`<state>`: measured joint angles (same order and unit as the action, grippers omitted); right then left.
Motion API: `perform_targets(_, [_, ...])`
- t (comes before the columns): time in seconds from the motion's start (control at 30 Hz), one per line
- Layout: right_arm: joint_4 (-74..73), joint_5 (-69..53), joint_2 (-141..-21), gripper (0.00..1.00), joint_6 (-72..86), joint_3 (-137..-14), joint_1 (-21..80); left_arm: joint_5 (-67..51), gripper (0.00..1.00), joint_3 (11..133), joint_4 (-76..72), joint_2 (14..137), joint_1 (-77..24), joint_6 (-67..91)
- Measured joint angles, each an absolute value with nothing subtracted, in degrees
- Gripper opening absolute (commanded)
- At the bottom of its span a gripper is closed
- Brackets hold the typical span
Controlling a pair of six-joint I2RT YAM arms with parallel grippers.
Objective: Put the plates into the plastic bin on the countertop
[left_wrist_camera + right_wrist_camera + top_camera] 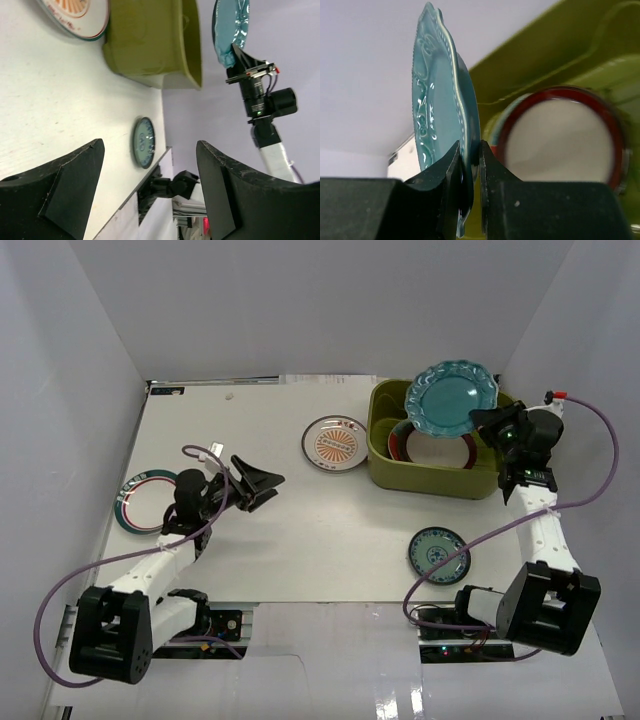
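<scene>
My right gripper should next bring the teal scalloped plate down into the bin (pixel 384 458) and release it onto the red-rimmed plate (pixel 440 448), since that is below my gripper.
My right gripper (pixel 490 426) is shut on the rim of the teal scalloped plate (pixel 450 398) and holds it on edge above the olive-green plastic bin (pixel 384 458). In the right wrist view the fingers (pixel 470 150) pinch that plate (pixel 437 100) over the bin (pixel 545 55). A red-rimmed plate (pixel 440 448) lies inside the bin and also shows in the right wrist view (pixel 560 135). The orange sunburst plate (pixel 332 443), small teal plate (pixel 438 553) and striped-rim plate (pixel 140 502) lie on the countertop (pixel 300 530). My left gripper (pixel 262 485) is open and empty above the countertop.
White walls enclose the countertop on the left, back and right. The left wrist view shows the open gripper (pixel 150 145), the small teal plate (pixel 143 142), the bin's near wall (pixel 150 45) and the right arm (pixel 260 100). Purple cables loop beside both arm bases.
</scene>
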<state>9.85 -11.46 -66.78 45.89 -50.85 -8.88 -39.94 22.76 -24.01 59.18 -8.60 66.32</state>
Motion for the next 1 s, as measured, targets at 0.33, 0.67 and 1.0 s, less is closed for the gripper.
perform_targets(0.33, [-0.03, -10.72, -76.9, 0.08, 40.01, -51.77, -12.64, -29.8, 0.82, 30.94, -23.22, 82.63, -17.08, 62.02])
perform_targets(0.67, [0.99, -8.99, -79.07, 0.64, 39.0, -50.7, -12.64, -21.76, 0.77, 45.87, -21.61, 100.97, -19.27, 58.76])
perform_targets(1.0, [4.47, -8.32, -74.02, 0.9, 36.51, -45.25, -12.62, -17.17, 0.66, 59.29, -17.96, 113.16, -19.68, 55.92])
